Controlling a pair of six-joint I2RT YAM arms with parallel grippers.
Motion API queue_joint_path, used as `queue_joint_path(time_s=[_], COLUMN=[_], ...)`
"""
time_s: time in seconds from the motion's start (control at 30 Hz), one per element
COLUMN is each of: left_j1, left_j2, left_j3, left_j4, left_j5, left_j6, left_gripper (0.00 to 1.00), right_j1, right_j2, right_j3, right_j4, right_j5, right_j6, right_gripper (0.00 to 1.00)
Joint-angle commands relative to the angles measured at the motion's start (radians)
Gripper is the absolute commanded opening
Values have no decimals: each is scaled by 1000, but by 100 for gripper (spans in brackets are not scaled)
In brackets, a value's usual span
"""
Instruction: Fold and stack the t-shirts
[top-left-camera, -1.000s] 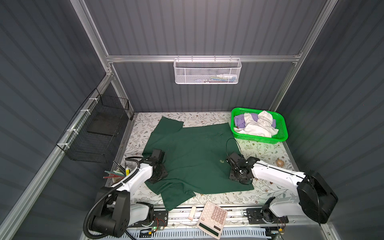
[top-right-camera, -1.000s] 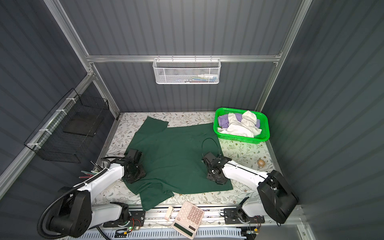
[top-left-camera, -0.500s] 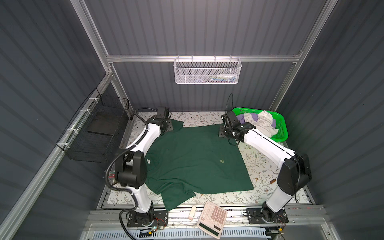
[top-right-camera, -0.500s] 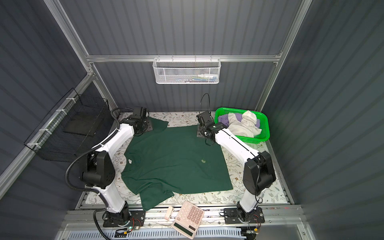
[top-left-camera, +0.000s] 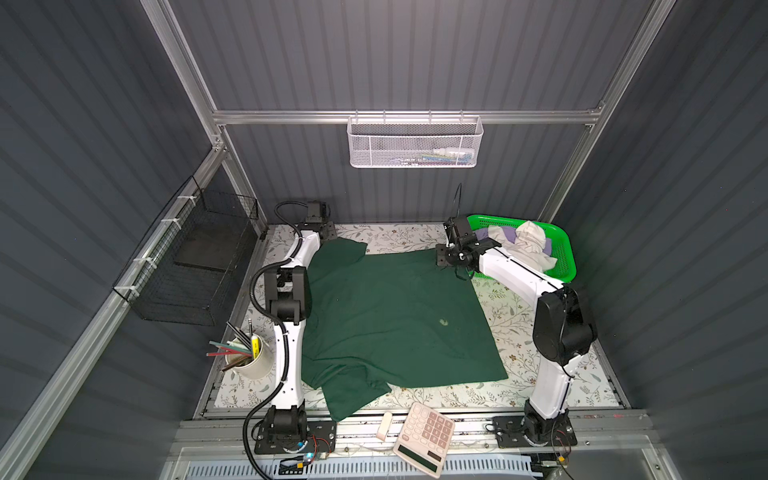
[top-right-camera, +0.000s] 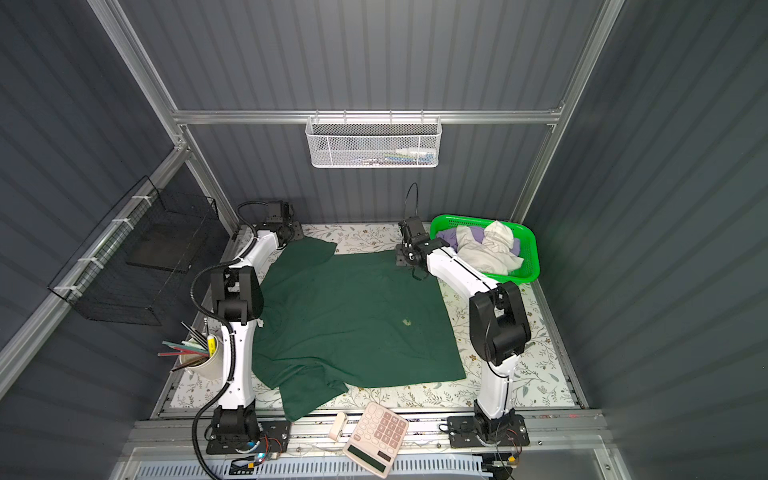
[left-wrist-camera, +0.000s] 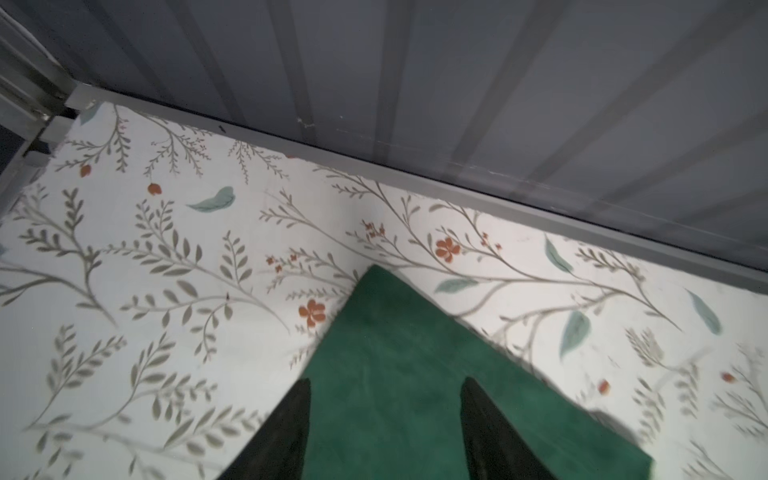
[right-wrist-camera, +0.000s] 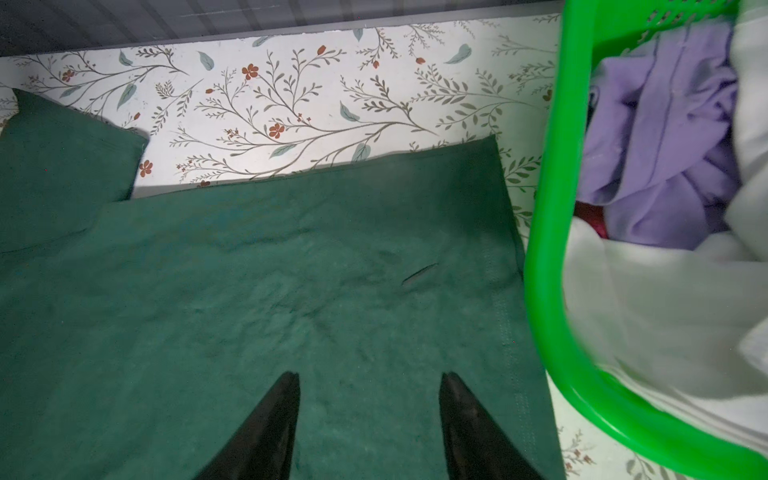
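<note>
The far sleeve's corner (top-left-camera: 336, 240) (left-wrist-camera: 366, 308) is flat on the tabletop below my left gripper, so my left gripper needs to lower its open fingers to the cloth next and close there.
A large dark green t-shirt (top-left-camera: 395, 316) (top-right-camera: 353, 316) lies spread on the floral table, with a small pale mark (top-left-camera: 444, 321) on it. One sleeve reaches the far left, another bunches at the near edge. My left gripper (top-left-camera: 329, 234) (left-wrist-camera: 386, 380) hovers open over the far sleeve's corner (left-wrist-camera: 374, 291), with nothing between its fingers. My right gripper (top-left-camera: 442, 259) (right-wrist-camera: 370, 374) hovers open over the shirt's far right corner, beside the basket, also empty. White (top-left-camera: 528, 245) (right-wrist-camera: 648, 311) and lavender (top-left-camera: 505, 235) (right-wrist-camera: 665, 145) t-shirts lie crumpled in the basket.
The bright green mesh basket (top-left-camera: 569, 266) (right-wrist-camera: 544, 249) stands at the far right. A calculator (top-left-camera: 424, 436) and a small white object (top-left-camera: 384, 424) lie on the front rail. A cup of pencils (top-left-camera: 249, 361) stands front left. Wire baskets hang on the left wall (top-left-camera: 195, 270) and back wall (top-left-camera: 415, 143).
A second ago both grippers were low at the near part of the green shirt. Both arms have since stretched to its far edge, and the jaws have spread wider.
</note>
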Motion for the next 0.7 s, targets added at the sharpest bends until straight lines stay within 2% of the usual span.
queue_joint_path(time_s=[0.0,0.2,0.43,0.53,0.67], left_j1=[9,17,19,19,19], left_j2=[59,161,186,204,220], left_j3=[89,167,150,176,212], left_j4=[-49,-64,-72,-83,-106], left_j5=[18,48,68,66,65], left_j6=[13,14,-14,-23,-35], left_gripper=[59,58,49,38,7], right_j1=[-2,-2,-4,-4,-6], right_j2=[-26,-61,-63,-43,-13], right_j3=[-13,-66,-85,-62,-31], right_j4=[6,5,4,-2,-29], right_j5=[-27,-61,-63,-79,-79], right_j6=[-3,28,36,33,27], right_gripper=[57,57,57,56,56])
